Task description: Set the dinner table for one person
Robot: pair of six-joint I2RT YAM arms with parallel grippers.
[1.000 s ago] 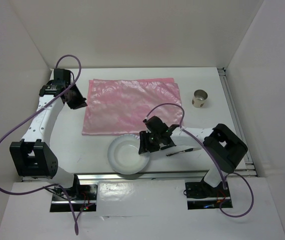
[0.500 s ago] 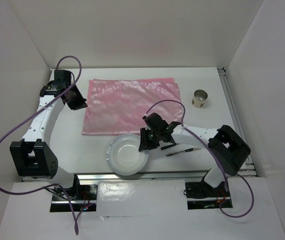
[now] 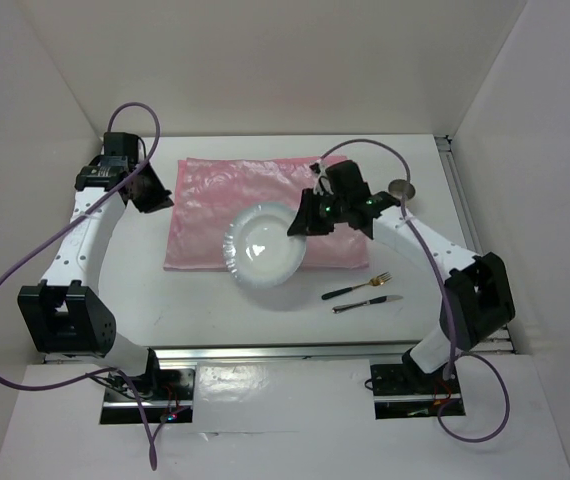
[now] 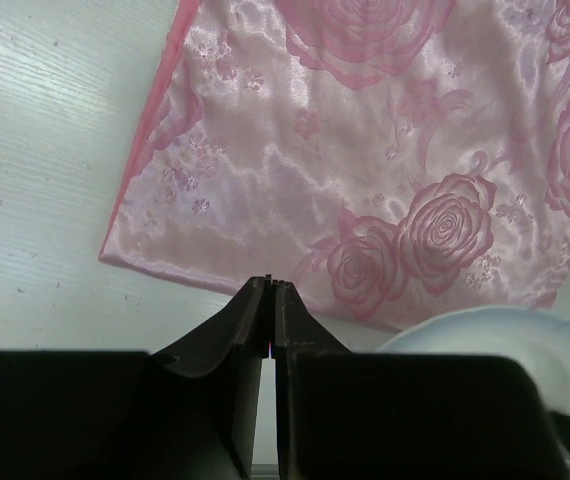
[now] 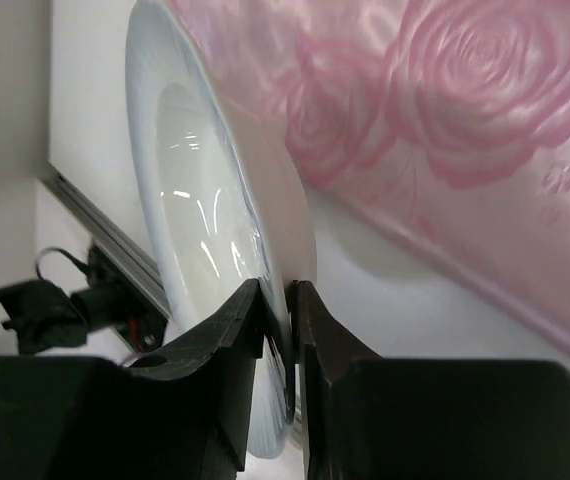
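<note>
Next, my right gripper moves outward and down to release the plate [image 3: 263, 246] on the cloth's middle [image 3: 269, 194], since that spot lies below the gripper and outward of the plate.
My right gripper [image 3: 301, 224] is shut on the rim of a white plate [image 3: 263, 246] and holds it lifted over the near edge of the pink rose-patterned cloth [image 3: 215, 205] on the white dinner table [image 3: 145, 290]. In the right wrist view the plate [image 5: 190, 230] stands edge-on between my fingers, above the cloth [image 5: 445, 110]. My left gripper [image 3: 155, 196] is shut and empty at the cloth's left edge. Its wrist view shows the shut fingertips [image 4: 270, 287], the cloth [image 4: 365, 140] and part of the plate [image 4: 510, 340].
A fork [image 3: 356, 287] and a knife [image 3: 365, 303] lie side by side on the table near the front right. A small metal cup [image 3: 402, 188] stands at the back right, partly behind my right arm. A metal rail [image 3: 295, 351] runs along the near edge.
My right gripper has lifted the plate from the table's near edge and carried it back and up over the cloth. The fork, hidden before, now shows. The left arm barely moved.
</note>
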